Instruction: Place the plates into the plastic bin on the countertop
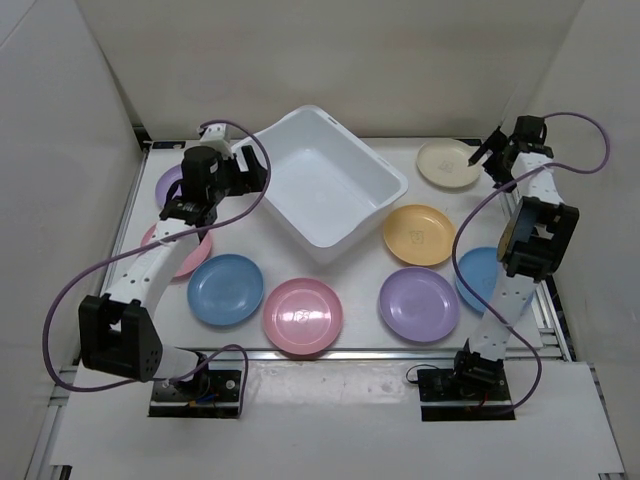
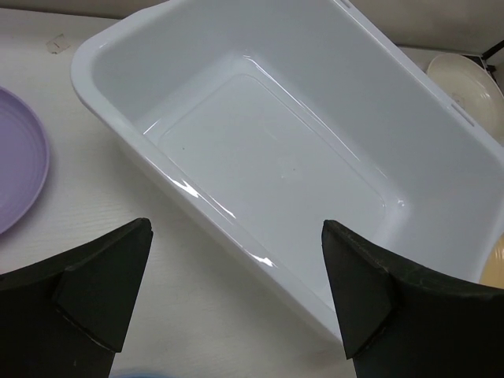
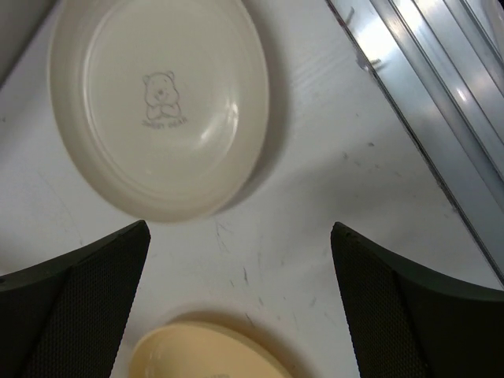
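The cream plate's rail-side rim (image 1: 479, 172) lies beyond my fingers, so next my right gripper should lower and shift toward the bin (image 1: 385, 180) to straddle that rim.
The white plastic bin (image 1: 385, 180) stands empty at the back middle of the countertop (image 1: 350, 270). Several plates lie around it: cream (image 1: 443, 165), yellow (image 1: 419, 234), purple (image 1: 419, 304), pink (image 1: 302, 316) and blue (image 1: 226, 289). More plates are partly hidden under the arms. My left gripper (image 1: 258, 175) hovers open beside the bin's left rim (image 2: 102, 87), nothing between its fingers (image 2: 102, 276). My right gripper (image 1: 480, 156) hangs open over bare countertop between the cream plate (image 3: 157, 102) and the yellow plate (image 3: 205, 354).
A purple plate (image 2: 16, 157) lies left of the bin, a pink one (image 1: 190, 255) under the left arm, and a blue one (image 1: 477, 280) behind the right arm. A metal rail (image 3: 441, 94) runs along the right edge. White walls enclose the back and sides.
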Tool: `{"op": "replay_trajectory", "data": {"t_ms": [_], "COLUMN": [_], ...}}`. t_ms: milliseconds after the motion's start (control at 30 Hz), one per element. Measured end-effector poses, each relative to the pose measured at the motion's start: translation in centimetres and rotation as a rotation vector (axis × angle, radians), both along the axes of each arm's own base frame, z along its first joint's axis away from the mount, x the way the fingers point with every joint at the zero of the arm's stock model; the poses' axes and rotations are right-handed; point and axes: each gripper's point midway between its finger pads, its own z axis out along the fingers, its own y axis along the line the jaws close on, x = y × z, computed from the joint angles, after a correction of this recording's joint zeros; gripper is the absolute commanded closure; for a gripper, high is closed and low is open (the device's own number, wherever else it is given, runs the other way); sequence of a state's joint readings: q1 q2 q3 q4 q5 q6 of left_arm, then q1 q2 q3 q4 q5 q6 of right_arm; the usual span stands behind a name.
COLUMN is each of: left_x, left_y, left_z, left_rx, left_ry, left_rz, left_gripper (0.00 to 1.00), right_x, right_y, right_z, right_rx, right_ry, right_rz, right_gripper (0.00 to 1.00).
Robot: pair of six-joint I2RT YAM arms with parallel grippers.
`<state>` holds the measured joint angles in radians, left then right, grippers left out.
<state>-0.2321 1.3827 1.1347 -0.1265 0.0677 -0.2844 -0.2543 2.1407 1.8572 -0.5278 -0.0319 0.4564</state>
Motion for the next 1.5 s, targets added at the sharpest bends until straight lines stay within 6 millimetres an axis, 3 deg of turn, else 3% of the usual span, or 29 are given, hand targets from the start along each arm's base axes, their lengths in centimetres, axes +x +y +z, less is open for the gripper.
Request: {"op": "replay_trajectory", "data": {"t_ms": [133,433,567,667,700,767,800,1000,1200,1300,1400,1500], "left_x": [0.4,2.0,2.2,2.1,2.1,2.1,2.1,2.1,2.1,2.2,2.2,2.1], "left_y": [0.1,1.5,2.2,2.2,2.2,2.2,2.2,2.5,2.8,3.1,3.6,4.7], "left_z": [0.4,-0.8,-0.8,-0.8,-0.8,-0.8,-0.8,-0.5,-0.2,-0.2,-0.3,-0.7], "left_rx": [-0.007,-0.031,-0.04,-0.043,-0.043,-0.043,-0.043,-0.043,-0.044,-0.047,-0.065,-0.096], "left_ry": [-0.005,0.035,0.038,0.039,0.039,0.039,0.039,0.034,0.026,0.027,0.035,0.058], "left_rz": [0.008,0.062,0.082,0.082,0.082,0.082,0.082,0.091,0.097,0.104,0.119,0.158], "left_gripper": [0.01,0.01,0.0,0.0,0.0,0.0,0.0,0.01,0.0,0.01,0.0,0.0], "right_x": [3.1,5.2,6.6,8.0,8.3,8.7,8.8,8.4,6.6,6.1,5.9,5.7], "right_y": [0.1,0.7,1.5,2.3,2.6,3.0,3.1,3.2,3.1,3.1,3.4,4.4], "right_z": [-0.6,-6.3,-7.4,-7.2,-7.4,-7.7,-7.8,-8.7,-7.1,-5.0,-0.5,5.9], "right_rx": [0.015,0.08,0.092,0.109,0.119,0.136,0.141,0.145,0.11,0.05,-0.026,-0.094], "right_ry": [-0.043,0.01,0.004,-0.024,-0.029,-0.038,-0.04,-0.037,-0.035,-0.052,-0.113,-0.224], "right_rz": [-0.008,-0.073,-0.077,-0.08,-0.084,-0.095,-0.103,-0.178,-0.225,-0.229,-0.225,-0.209], "right_gripper": [0.04,0.1,0.15,0.25,0.37,0.48,0.6,0.99,1.0,1.0,1.0,1.0]}}
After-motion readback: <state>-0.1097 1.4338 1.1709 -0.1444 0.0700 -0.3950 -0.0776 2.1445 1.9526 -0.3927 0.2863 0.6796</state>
